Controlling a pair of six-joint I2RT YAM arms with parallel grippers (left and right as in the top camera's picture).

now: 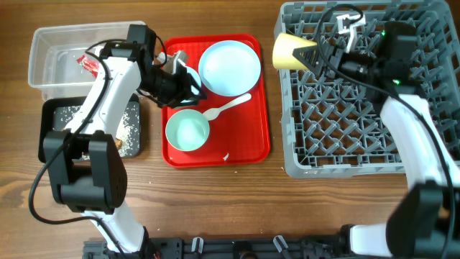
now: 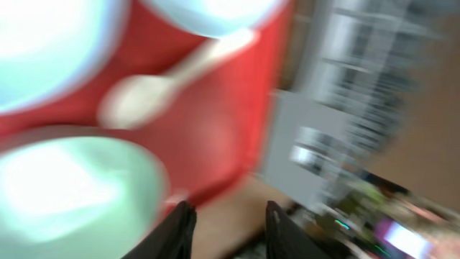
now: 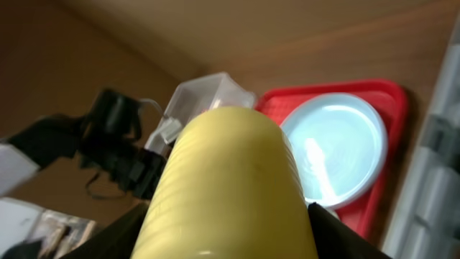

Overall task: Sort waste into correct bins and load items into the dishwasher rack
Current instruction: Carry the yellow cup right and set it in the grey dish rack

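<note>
The rack's near end [image 1: 336, 147] is empty, so my right gripper next needs to come back, tip downward, lower the small yellow cup [image 1: 290, 50] into that end and then let go of it.
My right gripper [image 1: 314, 52] is shut on the small yellow cup [image 1: 290, 50], which lies on its side at the left rim of the grey dishwasher rack [image 1: 359, 155]. The cup [image 3: 230, 165] fills the right wrist view between the dark fingers [image 3: 334, 230]. My left gripper [image 1: 187, 78] hovers over the red tray's upper left, jaws open and empty. The left wrist view is blurred and shows a pale bowl [image 2: 65, 187] and the white spoon [image 2: 158, 86]. From overhead the bowl [image 1: 187, 131], spoon [image 1: 226, 106] and round pale blue plate [image 1: 230, 66] lie on the tray.
The red serving tray [image 1: 251, 140] lies between the bins and the rack. A clear tub [image 1: 54, 50] at far left holds a red-and-white wrapper [image 1: 90, 65]. Below it, the black tray [image 1: 52, 115] holds white rice grains [image 1: 131, 122] and a brown piece [image 1: 118, 142].
</note>
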